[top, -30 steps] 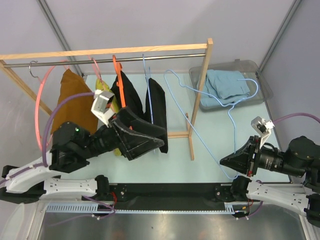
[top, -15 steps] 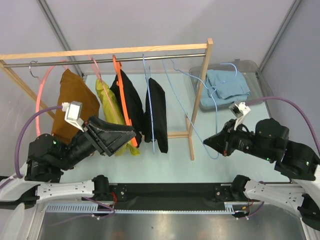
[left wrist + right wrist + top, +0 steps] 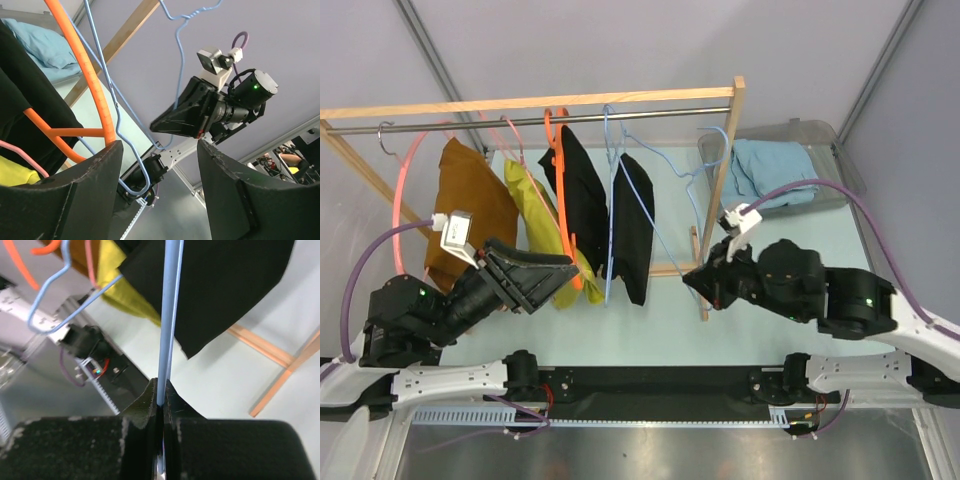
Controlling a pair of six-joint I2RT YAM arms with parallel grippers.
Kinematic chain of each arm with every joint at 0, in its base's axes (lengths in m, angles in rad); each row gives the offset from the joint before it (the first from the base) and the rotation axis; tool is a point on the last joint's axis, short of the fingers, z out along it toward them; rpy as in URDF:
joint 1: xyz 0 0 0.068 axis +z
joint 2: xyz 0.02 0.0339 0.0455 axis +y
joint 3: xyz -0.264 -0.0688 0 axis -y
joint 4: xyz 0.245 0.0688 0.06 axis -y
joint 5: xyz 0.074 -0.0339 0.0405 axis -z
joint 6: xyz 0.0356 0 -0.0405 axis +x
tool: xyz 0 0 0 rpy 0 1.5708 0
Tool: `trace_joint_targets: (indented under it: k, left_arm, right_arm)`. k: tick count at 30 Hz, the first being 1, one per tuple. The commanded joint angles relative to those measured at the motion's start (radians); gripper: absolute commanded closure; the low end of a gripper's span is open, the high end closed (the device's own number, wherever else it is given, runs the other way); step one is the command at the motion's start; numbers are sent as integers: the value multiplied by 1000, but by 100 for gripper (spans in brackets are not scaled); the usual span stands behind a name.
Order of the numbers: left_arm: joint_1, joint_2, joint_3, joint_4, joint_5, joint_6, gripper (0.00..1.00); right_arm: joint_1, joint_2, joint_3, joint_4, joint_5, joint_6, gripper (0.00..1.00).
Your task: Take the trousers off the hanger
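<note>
I need to swing the empty blue hanger outward with my right gripper next, toward the post by the clear bin, because the hanger's wire slants to the black trousers.
Several pairs of trousers hang on the rail: brown, yellow, black on an orange hanger and black on a blue hanger. My right gripper is shut on the wire of an empty blue hanger and holds it just right of the black trousers. In the right wrist view the wire runs up from between the closed jaws, past black cloth. My left gripper is open and empty below the yellow trousers; its view shows the orange hanger.
A wooden rack with a metal rail spans the back; its right post stands just behind my right gripper. A clear bin at the back right holds folded light blue trousers.
My right gripper has carried the empty blue hanger leftward from in front of the bin to beside the rack post. My left gripper drew back to the left; the hung trousers swung.
</note>
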Motion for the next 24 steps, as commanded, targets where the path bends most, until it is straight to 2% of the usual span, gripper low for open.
trace_joint_targets:
  k: [1, 14, 24]
  left_arm:
    - [-3, -8, 0, -21, -8, 13, 34]
    - [-3, -20, -43, -20, 25, -12, 33]
    - [-3, -3, -38, -3, 56, -14, 33]
  right_arm:
    - [6, 70, 83, 16, 175, -2, 100]
    - [-74, 148, 145, 4, 181, -22, 100]
    - [-224, 177, 137, -25, 108, -7, 100]
